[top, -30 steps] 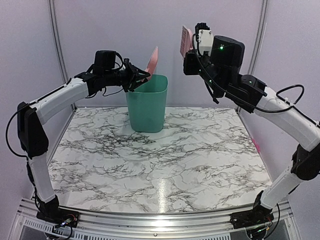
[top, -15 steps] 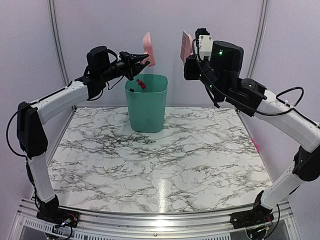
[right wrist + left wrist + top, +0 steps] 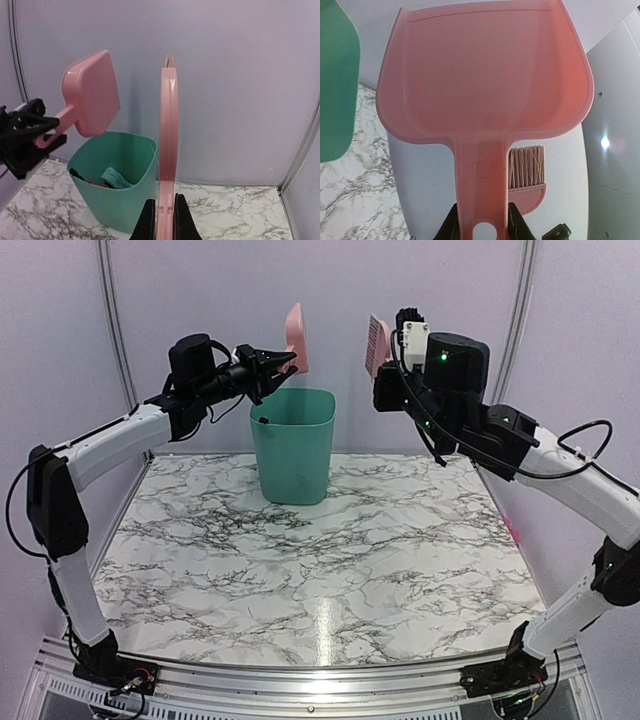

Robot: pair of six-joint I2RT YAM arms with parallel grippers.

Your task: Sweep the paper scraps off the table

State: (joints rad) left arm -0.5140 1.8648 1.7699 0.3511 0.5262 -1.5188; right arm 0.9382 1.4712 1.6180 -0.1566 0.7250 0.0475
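Note:
The right gripper moves down from beside the green bin next to lay down the brush on the open marble (image 3: 422, 515) (image 3: 234, 221), since the scraps lie binned.
Paper scraps (image 3: 112, 177) in light blue, red and black lie inside the green bin (image 3: 293, 445) at the back of the marble table (image 3: 320, 550). My left gripper (image 3: 277, 362) is shut on the handle of the pink dustpan (image 3: 296, 337), held upright above the bin; in the left wrist view (image 3: 481, 227) the pan (image 3: 485, 75) is empty. My right gripper (image 3: 392, 340) is shut on the pink brush (image 3: 377, 344), held up to the right of the bin; the right wrist view (image 3: 163, 220) shows the brush (image 3: 168, 130) edge-on. No scraps show on the tabletop.
Grey walls with metal posts close in the back and sides. A metal rail (image 3: 310, 680) runs along the table's front edge. A small pink spot (image 3: 512, 530) sits at the right wall.
The left gripper has tipped the dustpan upright above the bin; red scraps fell from it into the bin. The right gripper with the brush has shifted slightly right.

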